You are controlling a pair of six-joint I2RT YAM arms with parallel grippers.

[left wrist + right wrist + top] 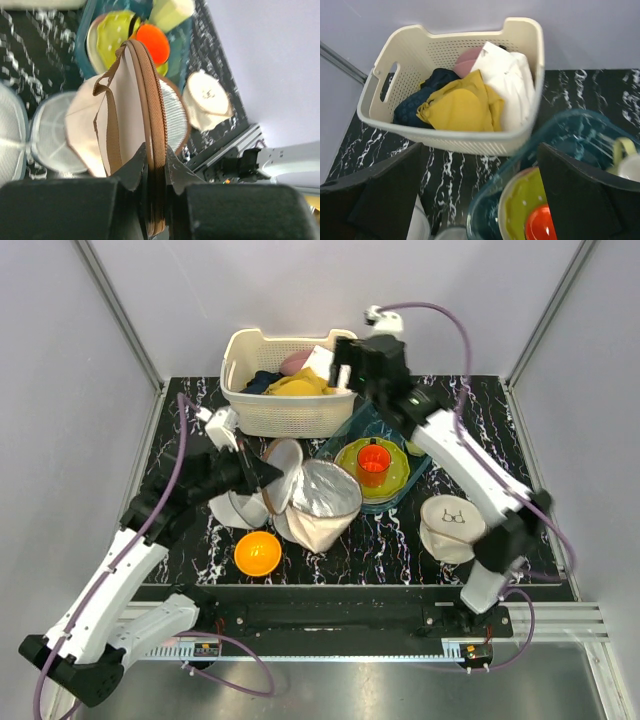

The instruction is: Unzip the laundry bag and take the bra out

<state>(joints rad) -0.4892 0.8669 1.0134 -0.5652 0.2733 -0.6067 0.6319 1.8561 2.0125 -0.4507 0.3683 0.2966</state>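
Bare tabletop (172, 434) beside the basket lies below my left gripper and left in the top view. My left gripper should next lift the lid's zipper band across, lower and release it.
The cream-beige laundry bag (312, 525) hangs in the air from my left gripper above mid-table, unzipped, its grey lining (328, 490) showing. Its round lid (284, 468) with the brown zipper band stands open on the left. My left gripper (262, 476) is shut on the zipper band at the lid's rim (156, 165); the lid (125, 110) and lining (174, 117) also show in the left wrist view. No bra shows in the opening. My right gripper (348, 368) hangs open and empty above the gap between basket and dish, its fingers (385, 195) wide apart.
A cream basket (290, 415) of clothes stands at the back and shows in the right wrist view (455, 140). A teal dish (345, 440) holds a yellow-green plate and orange cup (374, 464). White mesh domes (238, 508), an orange bowl (258, 553), a white bra-printed bag (452, 527).
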